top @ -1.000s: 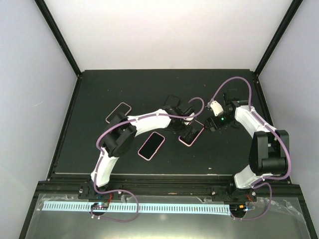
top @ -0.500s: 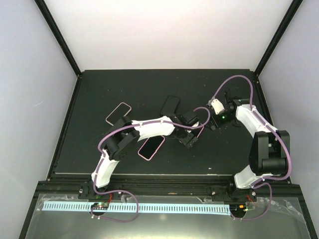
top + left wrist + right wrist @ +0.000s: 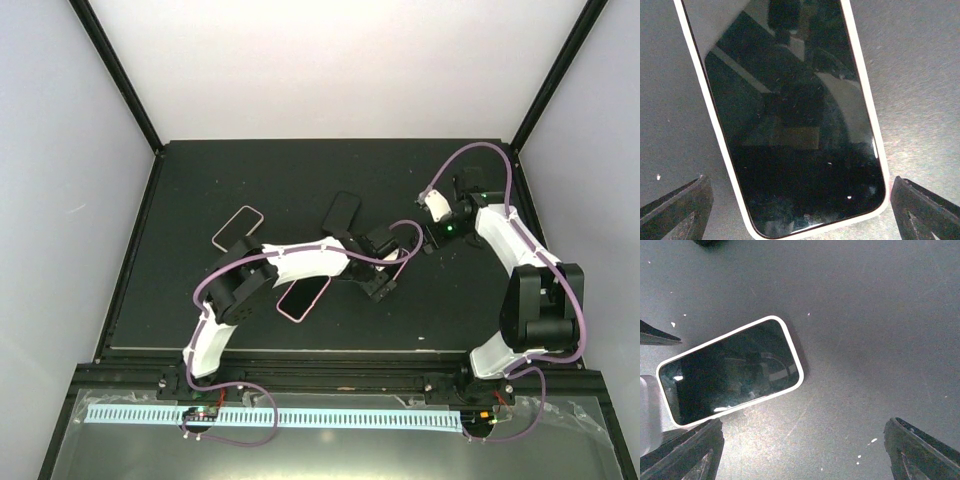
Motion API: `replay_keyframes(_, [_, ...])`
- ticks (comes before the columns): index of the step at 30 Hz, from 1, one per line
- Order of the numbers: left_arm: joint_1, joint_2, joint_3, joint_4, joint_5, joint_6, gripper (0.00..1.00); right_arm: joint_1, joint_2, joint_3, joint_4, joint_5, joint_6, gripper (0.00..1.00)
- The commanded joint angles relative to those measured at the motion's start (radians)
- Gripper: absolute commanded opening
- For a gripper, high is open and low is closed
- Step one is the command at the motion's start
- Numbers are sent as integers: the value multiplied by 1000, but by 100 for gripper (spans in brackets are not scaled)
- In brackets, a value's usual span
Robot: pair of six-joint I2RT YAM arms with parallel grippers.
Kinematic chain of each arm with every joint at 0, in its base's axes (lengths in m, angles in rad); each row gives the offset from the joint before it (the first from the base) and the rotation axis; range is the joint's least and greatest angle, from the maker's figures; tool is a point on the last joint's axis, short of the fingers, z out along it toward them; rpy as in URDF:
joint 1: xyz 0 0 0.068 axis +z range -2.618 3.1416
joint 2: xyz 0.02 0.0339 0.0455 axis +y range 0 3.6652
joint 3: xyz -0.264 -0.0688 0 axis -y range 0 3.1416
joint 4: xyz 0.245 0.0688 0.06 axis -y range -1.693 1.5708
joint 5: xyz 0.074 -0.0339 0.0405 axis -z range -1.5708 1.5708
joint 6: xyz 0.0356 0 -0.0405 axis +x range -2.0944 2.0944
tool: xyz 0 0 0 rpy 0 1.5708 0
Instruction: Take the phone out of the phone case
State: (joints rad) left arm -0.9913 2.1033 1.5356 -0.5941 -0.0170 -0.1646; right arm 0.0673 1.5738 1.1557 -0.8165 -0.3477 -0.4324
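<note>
The cased phone's loose end lies below my right gripper and to its left in the top view. My right gripper will next turn across and down over that end.
A phone with a dark screen in a white case lies flat on the black table. In the left wrist view its lower end sits between my left gripper's open fingers, which stand apart on either side just above the table. In the top view my left gripper covers most of this phone. My right gripper is open and empty, to the right of it. In the right wrist view the cased phone lies up and left of my right gripper, not between its fingers.
Other phones lie on the black table: a pink-cased one beside the left arm, a light-cased one at the left, and a black one behind the left arm. The right side of the table is bare mat.
My left gripper has moved toward the near side and now sits over the cased phone, uncovering the black phone behind it. My right gripper has drawn back, away from the phone.
</note>
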Motion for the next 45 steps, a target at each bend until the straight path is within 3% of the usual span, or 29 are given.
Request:
replay_keyframes(1, [-12,48,23,-29,-96,6,99,-7,-11,27,-20,-26,-16,89])
replay_keyframes(7, [9,-7,-56,-46,-245,-3,99,-9,-3,25,-15,-38,-27,88])
replay_keyframes(11, [118,-87,-119,-16,-243,-75,99,-9,18,32,-20,-75,-72,89])
replay_keyframes(15, [194,-153,-151,13,-180,-99,99,-4,44,44,-63,-164,-230,88])
replay_keyframes(19, [204,-231,-195,15,-142,-109,99,30,81,72,-114,-135,-433,89])
replay_keyframes(24, [207,-362,-334,39,10,-184,98,105,126,109,-106,-8,-520,95])
replay_keyframes(32, [206,-467,-607,193,450,-252,90,241,237,169,-47,117,-419,100])
replay_keyframes(38, [206,-434,-671,267,490,-269,87,297,337,219,-37,168,-347,100])
replay_keyframes(42, [208,-422,-662,264,476,-276,87,308,350,215,-75,137,-368,100])
replay_keyframes(45, [200,-455,-664,300,541,-265,86,310,350,189,-111,93,-392,100])
